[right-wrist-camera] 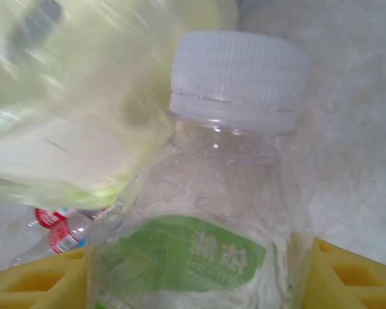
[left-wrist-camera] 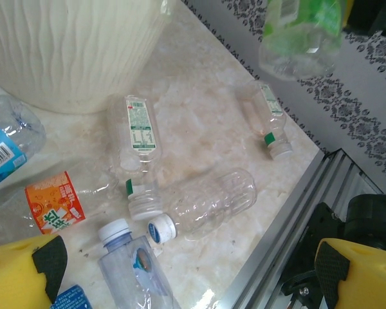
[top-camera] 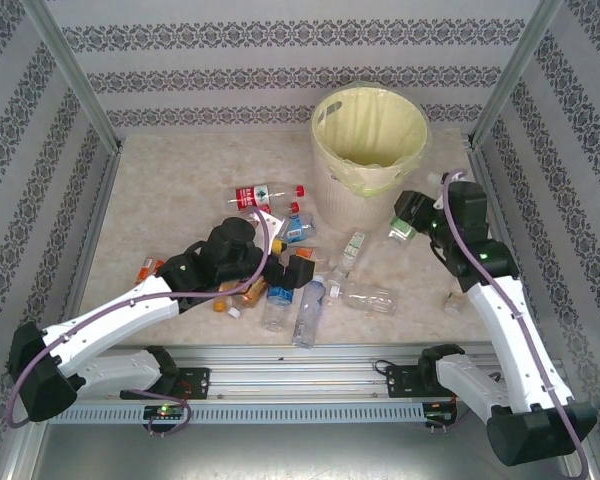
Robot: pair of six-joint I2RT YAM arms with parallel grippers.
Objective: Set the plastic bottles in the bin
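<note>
The bin's opening [top-camera: 372, 128] is outward of my right gripper. My right gripper needs to move outward, past the bin's rim and over that opening, to release the clear bottle.
The pale-yellow bin [top-camera: 370, 150] stands at the back right of the table, and its ribbed wall [left-wrist-camera: 71, 51] shows in the left wrist view. My right gripper [top-camera: 412, 215] is beside the bin, above the table, shut on a clear bottle with a green label and a white cap [right-wrist-camera: 206, 212]; the yellow fingers [right-wrist-camera: 347, 277] flank it. That bottle [left-wrist-camera: 302, 32] hangs in the air. My left gripper [top-camera: 280, 270] is open, low over the pile, with nothing between its fingers [left-wrist-camera: 26, 270]. Below it lie a green-label bottle [left-wrist-camera: 140, 138], a clear bottle [left-wrist-camera: 209, 203] and a bluish bottle [left-wrist-camera: 132, 264].
More bottles lie about: a red-label one [top-camera: 265, 195], a blue-label one [top-camera: 298, 232], an orange-label one [left-wrist-camera: 55, 206], an orange one [top-camera: 145, 267] at the left and a small one [top-camera: 455, 300] near the right arm. The metal rail [top-camera: 300, 350] runs along the near edge.
</note>
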